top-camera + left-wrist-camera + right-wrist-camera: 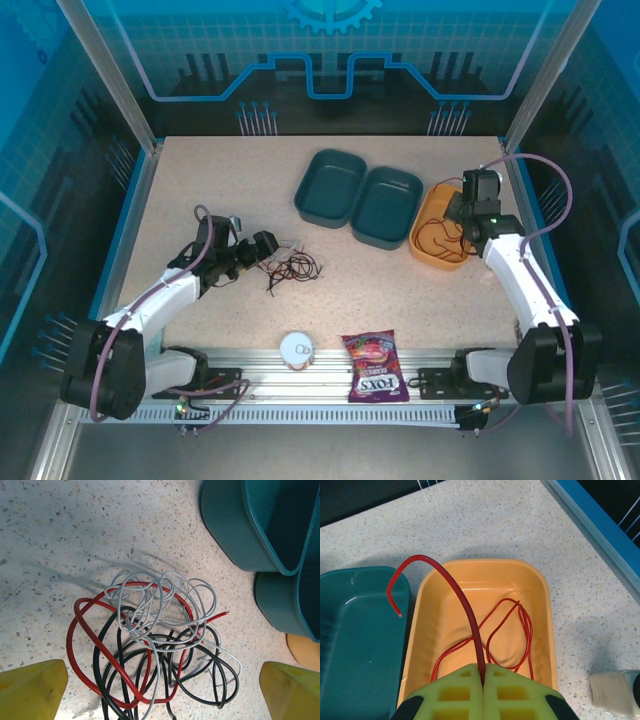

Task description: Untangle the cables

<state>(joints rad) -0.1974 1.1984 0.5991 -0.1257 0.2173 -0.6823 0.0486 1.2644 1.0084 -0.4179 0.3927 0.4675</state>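
Note:
The right gripper goes down inside the orange bin next and releases the red cable among the red loops on the bin's bottom below.
The cables [155, 650] lie as a tangle of red, black and pale loops on the speckled table, also seen in the top view as cables [290, 267]. My left gripper [162, 702] is open just above them, its yellow fingertips [30, 690] wide apart on either side of the tangle; in the top view the left gripper [266, 249] sits at the tangle's left edge. My right gripper [483, 677] is shut on a separate red cable [455, 587] that arcs up and left. It hangs over the orange bin [540, 600], where thin red loops [512, 630] lie.
Two teal bins [330, 187] [387, 207] stand beside the orange bin [425, 245] at the back right. A candy bag [372, 366] and a white round object [296, 347] lie near the front edge. A pale object [615, 692] sits right of the orange bin.

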